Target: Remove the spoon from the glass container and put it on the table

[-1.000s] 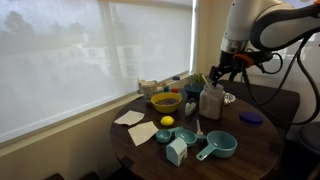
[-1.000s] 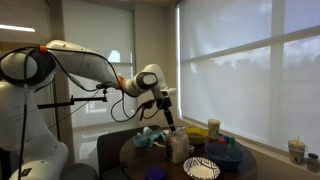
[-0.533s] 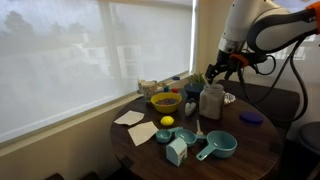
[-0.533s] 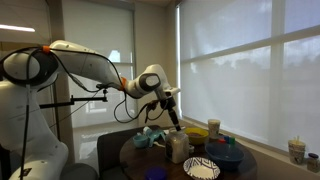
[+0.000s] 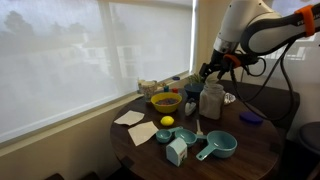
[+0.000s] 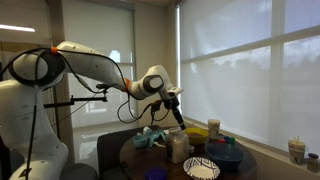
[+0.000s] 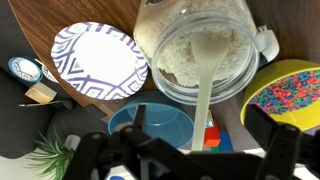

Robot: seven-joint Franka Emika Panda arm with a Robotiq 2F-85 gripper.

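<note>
I need to lower my gripper a little next and close its spread fingers around the upper end of the spoon's handle (image 7: 200,130), because it is already between them.
The glass jar (image 5: 211,100) with whitish contents stands on the round dark wooden table (image 5: 250,140); it also shows in an exterior view (image 6: 178,147). In the wrist view the jar (image 7: 195,50) fills the top. The pale spoon (image 7: 203,100) stands in it, and its long handle runs up between my fingers. My gripper (image 7: 185,138) hangs just above the jar (image 5: 207,72) (image 6: 177,108). Its fingers are spread wide on either side of the handle and do not touch it.
A yellow bowl (image 5: 165,101) (image 7: 295,95), a blue bowl (image 7: 150,125) and a patterned plate (image 7: 98,60) crowd round the jar. Teal measuring cups (image 5: 218,147), a teal carton (image 5: 177,151), a lemon (image 5: 167,122) and napkins (image 5: 130,118) lie nearer the table's edge. The window is close behind.
My arm has shifted a little sideways and the wrist has turned, with the gripper staying just above the jar's mouth. The jar has not moved.
</note>
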